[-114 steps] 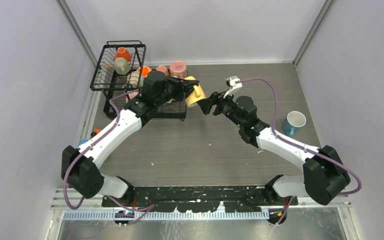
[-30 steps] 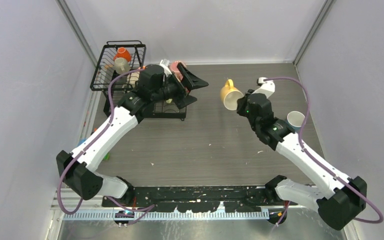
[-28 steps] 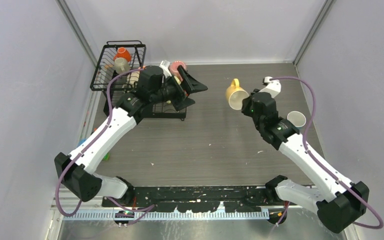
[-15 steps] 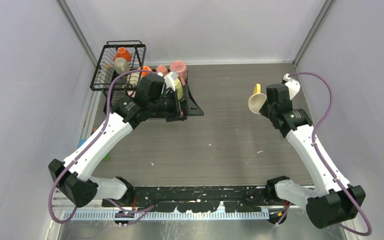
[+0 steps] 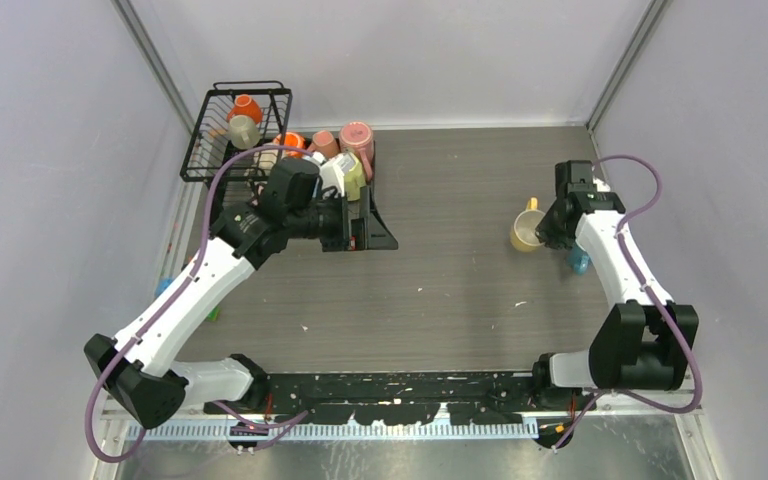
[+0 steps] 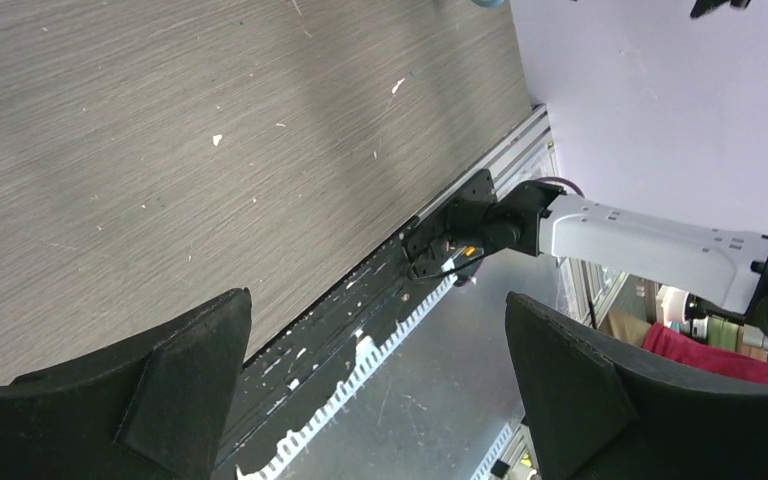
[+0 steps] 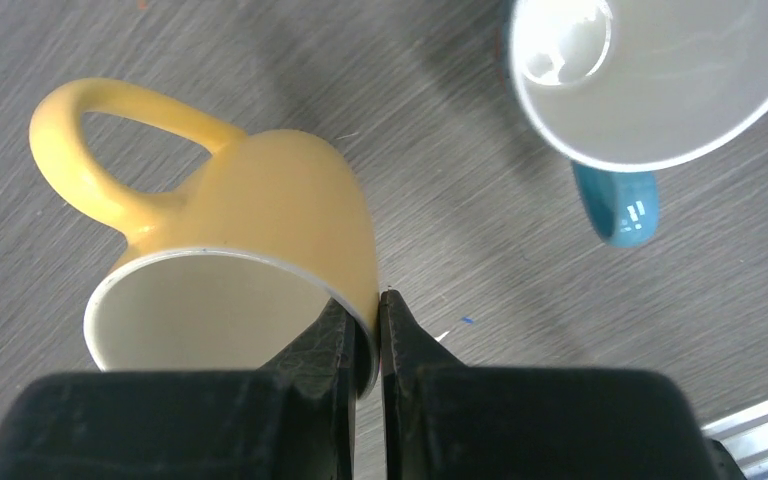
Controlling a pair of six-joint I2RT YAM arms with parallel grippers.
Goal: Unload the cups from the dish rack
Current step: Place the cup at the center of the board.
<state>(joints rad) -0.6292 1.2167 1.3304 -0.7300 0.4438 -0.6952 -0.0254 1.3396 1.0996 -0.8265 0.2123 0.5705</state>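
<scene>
The yellow cup is hanging at a slant, so my right gripper will next tilt and go down toward the bare tabletop beside the blue cup to release it upright.
The black wire dish rack stands at the back left. An orange cup and a beige cup sit in its basket. Orange, pink and whitish cups crowd its tray part. My left gripper hangs open and empty just right of the tray; in the left wrist view its fingers frame bare table. My right gripper is shut on the rim of a yellow cup, which is tilted low at the table's right, beside a blue cup.
The blue cup is half hidden behind my right forearm near the right wall. Small blue and orange bits lie by the left wall. The black base rail runs along the table's near edge.
My right arm has swung right and down with the yellow cup, ending beside the blue cup. My left arm has drawn back and lowered in front of the rack, its gripper now open.
</scene>
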